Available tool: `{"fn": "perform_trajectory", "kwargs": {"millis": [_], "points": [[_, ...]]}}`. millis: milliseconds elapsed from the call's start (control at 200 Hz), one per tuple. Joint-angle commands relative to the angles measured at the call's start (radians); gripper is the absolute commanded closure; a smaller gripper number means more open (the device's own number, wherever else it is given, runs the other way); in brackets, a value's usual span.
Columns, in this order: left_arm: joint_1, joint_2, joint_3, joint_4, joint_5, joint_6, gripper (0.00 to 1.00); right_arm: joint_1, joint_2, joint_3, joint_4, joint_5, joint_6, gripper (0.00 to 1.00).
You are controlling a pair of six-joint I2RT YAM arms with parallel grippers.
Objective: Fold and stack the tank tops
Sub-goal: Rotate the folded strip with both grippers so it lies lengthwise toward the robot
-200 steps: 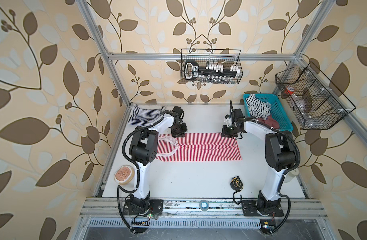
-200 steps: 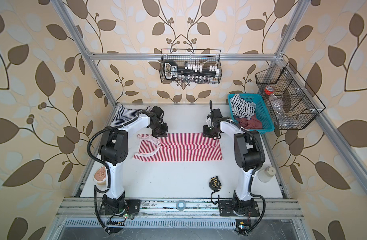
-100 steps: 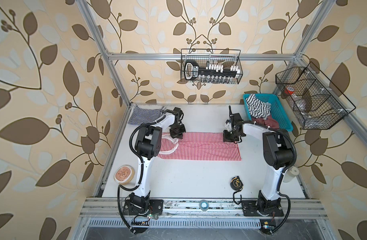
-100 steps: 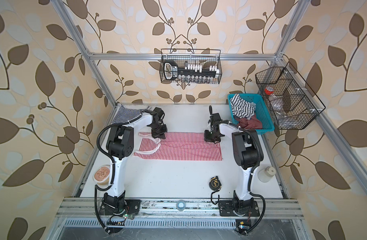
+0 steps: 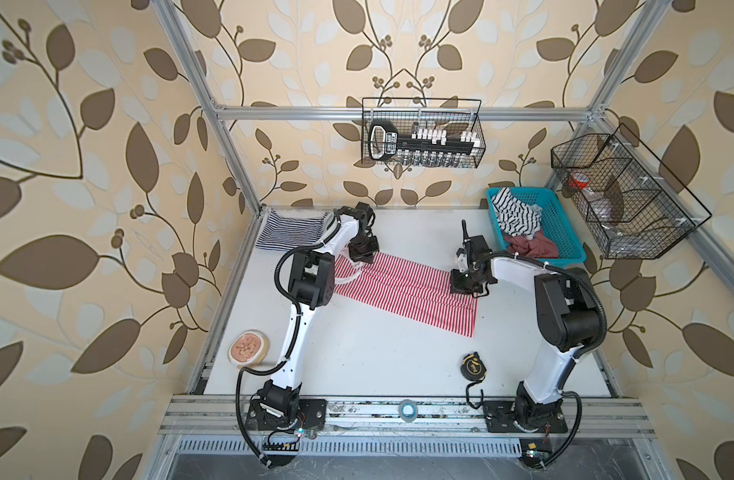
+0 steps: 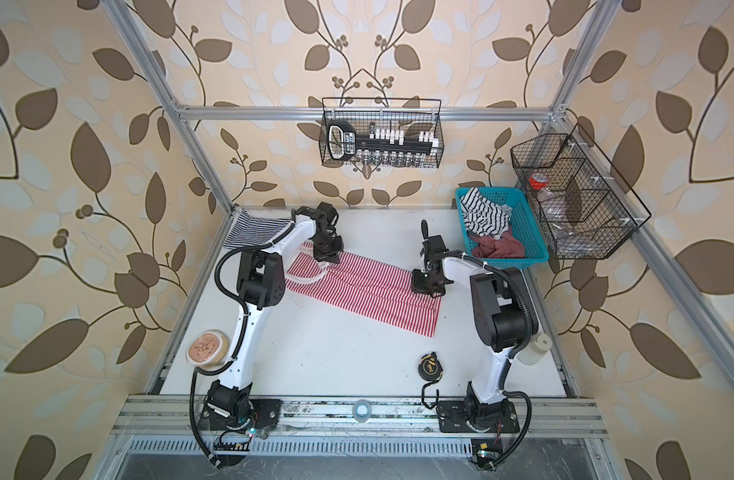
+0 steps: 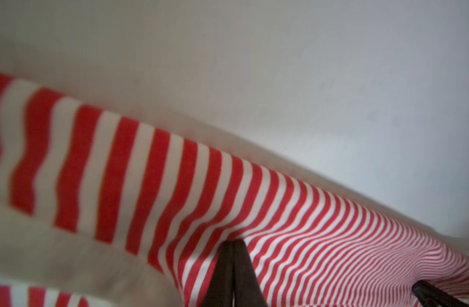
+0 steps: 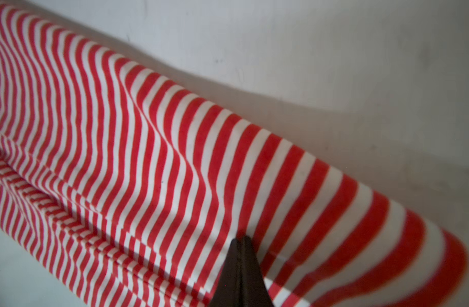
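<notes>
The red-and-white tank top lies slantwise, so my left gripper should pull its strap end outward and toward the teal basket and release it on the bare tabletop.
The red-and-white tank top (image 5: 407, 293) (image 6: 369, 297) lies slantwise across the middle of the white table, straps at its left end. My left gripper (image 5: 360, 259) (image 6: 328, 259) is shut on its far edge near the straps; in the left wrist view the closed tips (image 7: 233, 242) pinch the striped cloth (image 7: 175, 172). My right gripper (image 5: 465, 289) (image 6: 425, 289) is shut on the far edge at the hem end, and its tips (image 8: 241, 238) bite a raised fold (image 8: 148, 133). The navy-and-white tank top (image 5: 290, 230) (image 6: 253, 228) lies folded in the far left corner.
A teal basket (image 5: 544, 257) with more clothes stands at the far right. A tape measure (image 5: 473, 365) lies near the right arm's base, a round container (image 5: 249, 348) at the front left, a white bottle (image 6: 533, 349) at the right edge. Wire baskets (image 5: 421, 133) hang on the walls.
Both grippers came down onto the red-and-white top's far edge and closed. The right gripper has pulled its end toward the front, so the top now lies slanted.
</notes>
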Motion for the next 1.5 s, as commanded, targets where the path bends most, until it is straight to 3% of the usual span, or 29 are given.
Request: {"fn": "perform_trajectory", "kwargs": {"millis": [0, 340, 670, 1075, 1494], "points": [[0.006, 0.102, 0.076, -0.059, -0.028, 0.043, 0.94, 0.017, -0.012, -0.092, -0.078, -0.01, 0.034, 0.99], [0.004, 0.164, 0.12, 0.141, 0.183, -0.011, 0.95, 0.099, -0.124, -0.255, -0.033, -0.076, 0.15, 0.99], [-0.006, 0.231, 0.143, 0.428, 0.379, -0.171, 0.97, 0.242, -0.152, -0.334, 0.025, -0.132, 0.281, 0.97], [-0.049, 0.307, 0.2, 0.71, 0.503, -0.371, 1.0, 0.438, -0.136, -0.382, 0.184, -0.218, 0.476, 0.91], [-0.089, 0.279, 0.2, 0.703, 0.539, -0.342, 1.0, 0.509, -0.126, -0.365, 0.26, -0.245, 0.543, 0.87]]}}
